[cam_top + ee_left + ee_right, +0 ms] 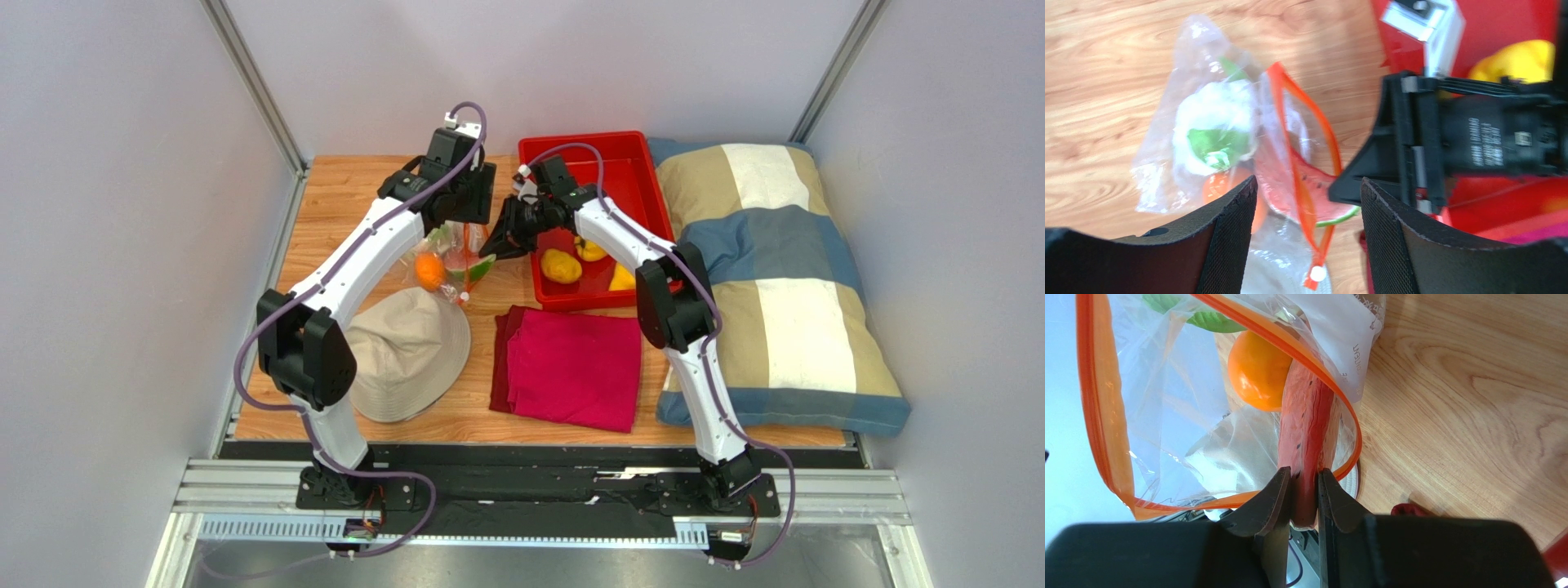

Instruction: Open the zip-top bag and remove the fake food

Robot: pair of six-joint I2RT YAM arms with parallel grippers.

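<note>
I should next lift my right gripper from the bag's opening over the tray's red bottom beyond the yellow fruits to release the slice (1306, 422), as those fruits lie in the tray.
The zip-top bag (458, 249) lies on the wood left of the red tray, clear, with its orange zip strip (1316, 124) parted. Inside it I see a white cauliflower (1212, 131), an orange (1258, 370) and a watermelon slice (1306, 422). My right gripper (1304, 474) is shut on the watermelon slice at the bag's mouth; in the top view this gripper (503, 240) points left from the tray. My left gripper (1308, 185) hovers open above the bag and touches nothing. Two yellow fruits (562, 266) and a yellow pepper (623, 279) lie in the tray.
The red tray (620, 153) sits at the back centre. A striped pillow (779, 276) fills the right side. A beige hat (405, 349) lies front left and a folded magenta cloth (574, 365) front centre. The two grippers are close together over the bag.
</note>
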